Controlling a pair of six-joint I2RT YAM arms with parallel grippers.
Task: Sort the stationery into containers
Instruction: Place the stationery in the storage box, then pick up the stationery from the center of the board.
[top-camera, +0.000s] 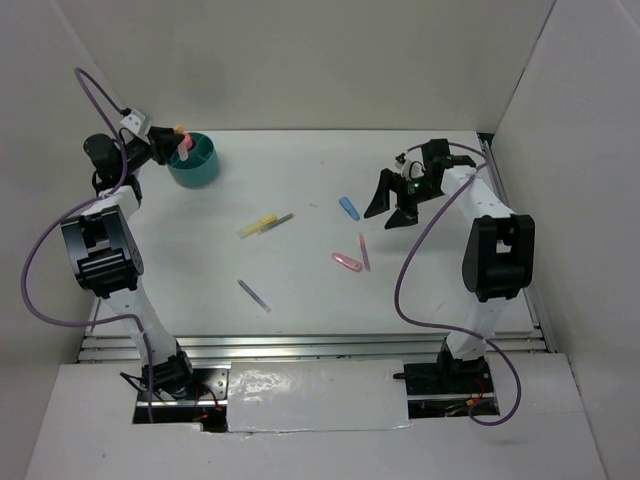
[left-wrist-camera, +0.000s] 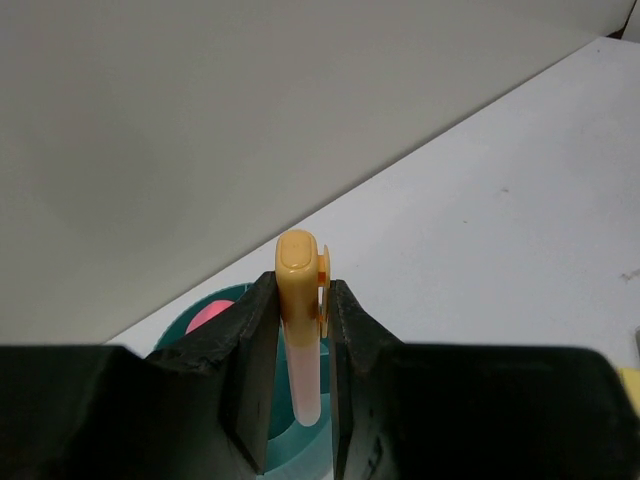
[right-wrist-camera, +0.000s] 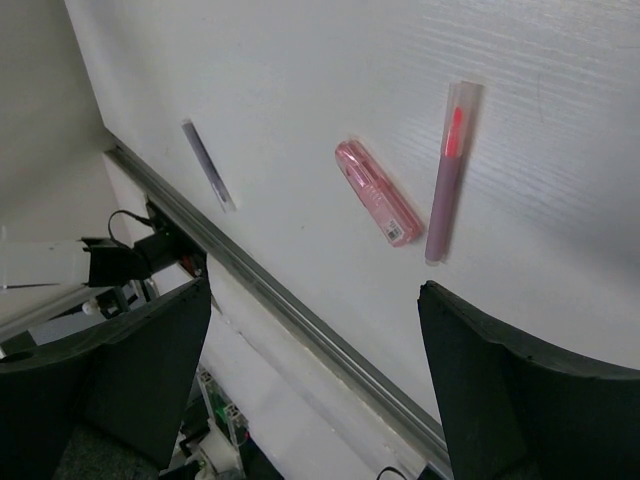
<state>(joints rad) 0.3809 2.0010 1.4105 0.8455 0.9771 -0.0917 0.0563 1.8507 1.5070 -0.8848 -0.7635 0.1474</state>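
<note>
My left gripper is just above the teal tub with its open top (top-camera: 203, 152) (left-wrist-camera: 282, 402), so next it will lower a little and release the orange-capped marker into the tub.
My left gripper (top-camera: 172, 146) is shut on a marker with an orange cap and a pale pink body (left-wrist-camera: 298, 330). It holds the marker upright over the round teal tub (top-camera: 196, 162), whose rim shows in the left wrist view (left-wrist-camera: 232, 296) with something pink inside. My right gripper (top-camera: 388, 207) is open and empty above the table, its jaws wide apart in the right wrist view (right-wrist-camera: 315, 290). A yellow highlighter (top-camera: 262, 225), a small blue piece (top-camera: 348, 207), a pink highlighter (top-camera: 346, 262), a thin pink pen (top-camera: 364, 252) and a thin purple pen (top-camera: 253, 294) lie on the table. The white bottle is out of view.
The right wrist view shows the pink highlighter (right-wrist-camera: 377, 192), pink pen (right-wrist-camera: 446, 170) and purple pen (right-wrist-camera: 207, 165) near the metal rail (right-wrist-camera: 300, 315) at the table's near edge. White walls enclose the table on the left, back and right.
</note>
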